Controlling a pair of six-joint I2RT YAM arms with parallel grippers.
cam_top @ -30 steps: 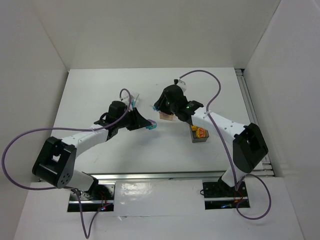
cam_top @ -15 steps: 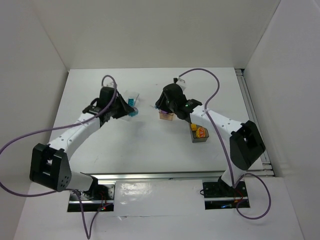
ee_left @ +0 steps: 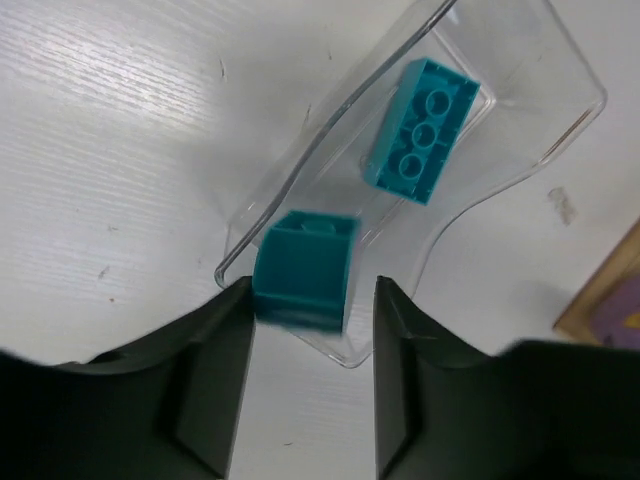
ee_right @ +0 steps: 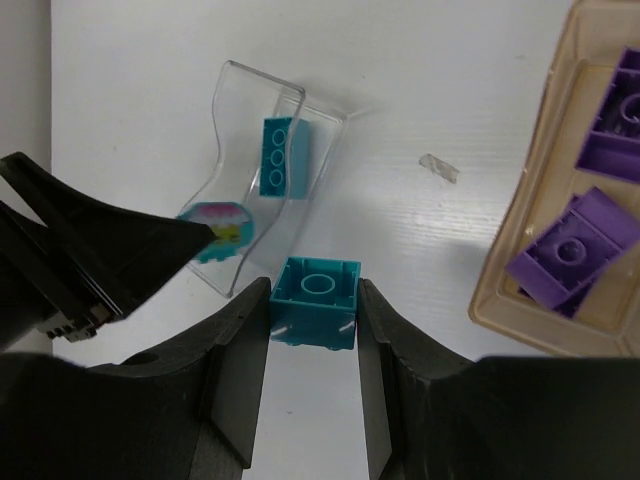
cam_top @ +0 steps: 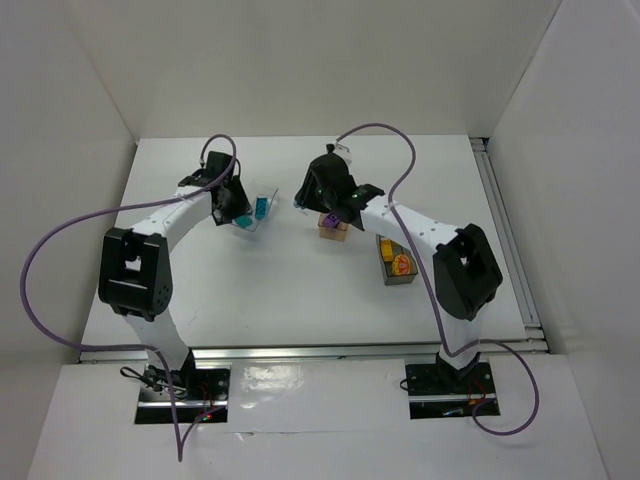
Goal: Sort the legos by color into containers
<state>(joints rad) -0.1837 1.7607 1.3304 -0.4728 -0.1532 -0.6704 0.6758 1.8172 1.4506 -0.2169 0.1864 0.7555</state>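
The clear tray's far end holds a matching teal lego, so my right gripper should next carry mine left in the top view, over that end, and release.
My left gripper (ee_left: 312, 292) is open over the near end of the clear tray (ee_left: 330, 130). A teal lego (ee_left: 305, 268), blurred, sits loose between the fingertips, with a gap on its right side. A second teal lego (ee_left: 422, 130) lies in that tray. My right gripper (ee_right: 315, 300) is shut on another teal lego (ee_right: 316, 298), held just right of the clear tray (ee_right: 300, 100). From above, both grippers meet at the clear tray (cam_top: 270, 192), the left gripper (cam_top: 238, 212) on its left and the right gripper (cam_top: 303, 203) on its right.
A tan tray (ee_right: 520, 230) holds purple legos (ee_right: 572, 250) right of the clear one, and shows from above as the tan tray (cam_top: 330, 234). Further right, a dark grey tray (cam_top: 388, 278) holds yellow-orange legos (cam_top: 399, 264). White walls enclose the table.
My left arm swung forward and left with its teal lego to the clear tray, and its jaws have opened. My right gripper shifted left toward that tray, still holding its lego.
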